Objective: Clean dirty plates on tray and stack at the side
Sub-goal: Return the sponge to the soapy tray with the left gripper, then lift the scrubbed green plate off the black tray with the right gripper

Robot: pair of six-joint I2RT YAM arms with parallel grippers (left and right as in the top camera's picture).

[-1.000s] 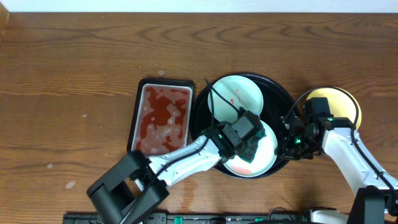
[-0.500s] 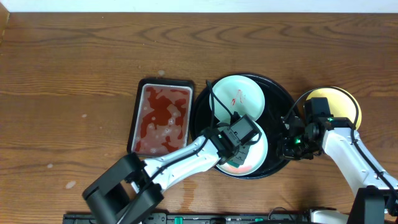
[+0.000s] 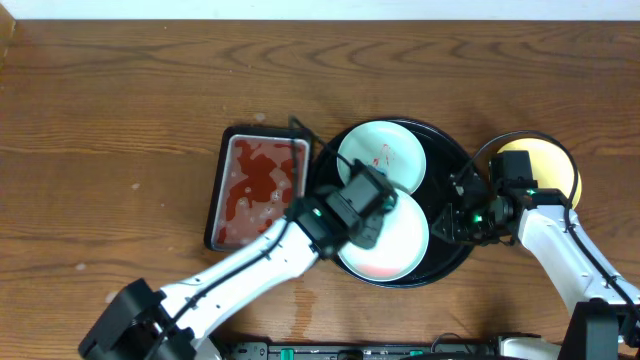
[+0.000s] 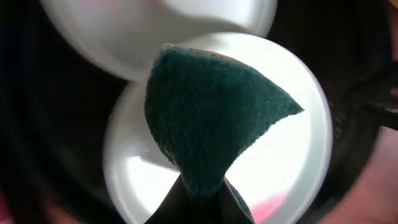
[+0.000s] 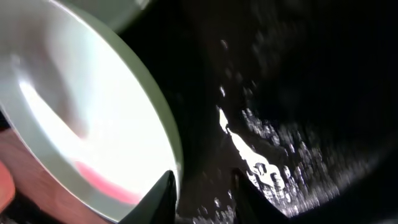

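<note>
The left gripper swings left in the overhead view to the metal tray, over its red liquid (image 3: 272, 205), next. Then it lowers and releases the sponge clear of the plates.
The round black tray (image 3: 446, 170) carries two mint-green plates. The far plate (image 3: 390, 152) has a red squiggle. The near plate (image 3: 400, 248) shows a faint pink smear at its front edge. My left gripper (image 3: 372, 218) hovers over that plate's upper left part, shut on a dark green sponge (image 4: 211, 112) that hangs over the plate (image 4: 292, 155). My right gripper (image 5: 202, 180) sits low at the near plate's right rim (image 5: 174, 149), jaws apart with bare tray (image 5: 298, 93) between them. A yellow plate (image 3: 552, 165) lies on the table right of the tray.
A rectangular metal tray of red liquid (image 3: 262, 185) lies just left of the black tray. My right arm (image 3: 560, 240) reaches over the yellow plate's near side. Wooden table (image 3: 120, 120) surrounds everything.
My left gripper carried the sponge up and left across the near plate. My right gripper's jaws, shut before, now stand apart at the plate's rim.
</note>
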